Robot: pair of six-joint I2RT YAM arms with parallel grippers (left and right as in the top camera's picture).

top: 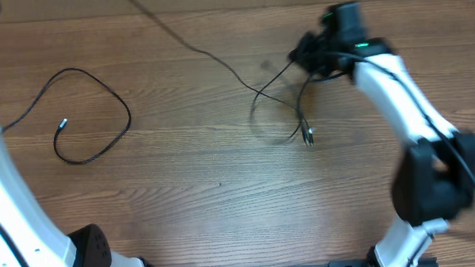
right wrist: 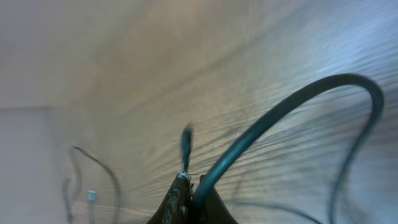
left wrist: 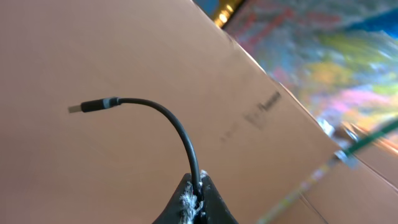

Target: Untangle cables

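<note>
The spot on the tabletop beside the loose loop is below the left gripper, so the gripper will next go down, tilt down toward that spot and let go of the black cable.
Thin black cables lie on the wooden table. One forms a loose loop [top: 94, 115] at the left with a silvery plug tip [top: 63, 122]. Another runs from the top edge down to a crossed tangle [top: 280, 108] that ends in a plug [top: 309, 135]. My right gripper [top: 308, 56] is at the tangle's upper right and is shut on a cable [right wrist: 280, 112] between its jaws [right wrist: 189, 183]. My left gripper [left wrist: 198, 186] is shut on a black cable [left wrist: 177, 127] whose plug end [left wrist: 93, 106] sticks up. The left gripper does not show in the overhead view.
A brown cardboard surface [left wrist: 93, 50] fills the left wrist view, with blurred colourful background at the upper right. The white left arm [top: 10, 197] runs along the table's left edge. The right arm [top: 411, 119] crosses the table's right side.
</note>
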